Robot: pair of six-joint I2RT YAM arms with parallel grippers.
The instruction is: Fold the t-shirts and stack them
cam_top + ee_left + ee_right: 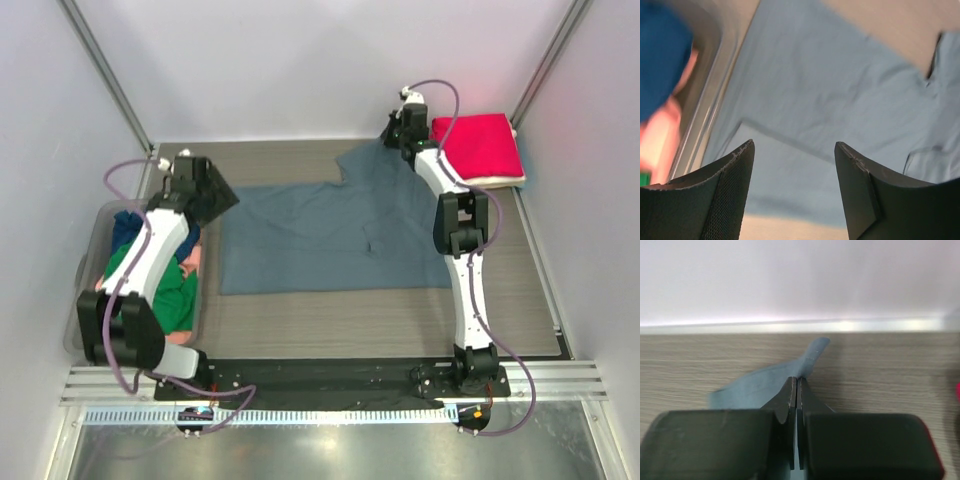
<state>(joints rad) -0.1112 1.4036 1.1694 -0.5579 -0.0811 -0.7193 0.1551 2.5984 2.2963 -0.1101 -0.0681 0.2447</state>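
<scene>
My left gripper will reach outward and down onto the grey-blue shirt's far corner nearest the bin (pixel 786 4), as my right gripper already holds the shirt's other far end.
A large slate grey-blue t-shirt (pixel 330 235) lies spread flat across the middle of the table. My right gripper (pixel 398 135) is shut on its far right sleeve tip (pixel 812 354), near the back wall. My left gripper (pixel 205 190) is open and empty, above the shirt's left edge (pixel 805 105). A folded red t-shirt (pixel 478 146) lies on a cream one (pixel 500 182) at the far right. Green (pixel 175 290), navy (pixel 125 228) and salmon-pink (pixel 192 262) t-shirts lie in the bin at the left.
A clear plastic bin (pixel 82 270) stands at the left table edge beside my left arm; its rim (pixel 710 107) shows in the left wrist view. Walls enclose the table on three sides.
</scene>
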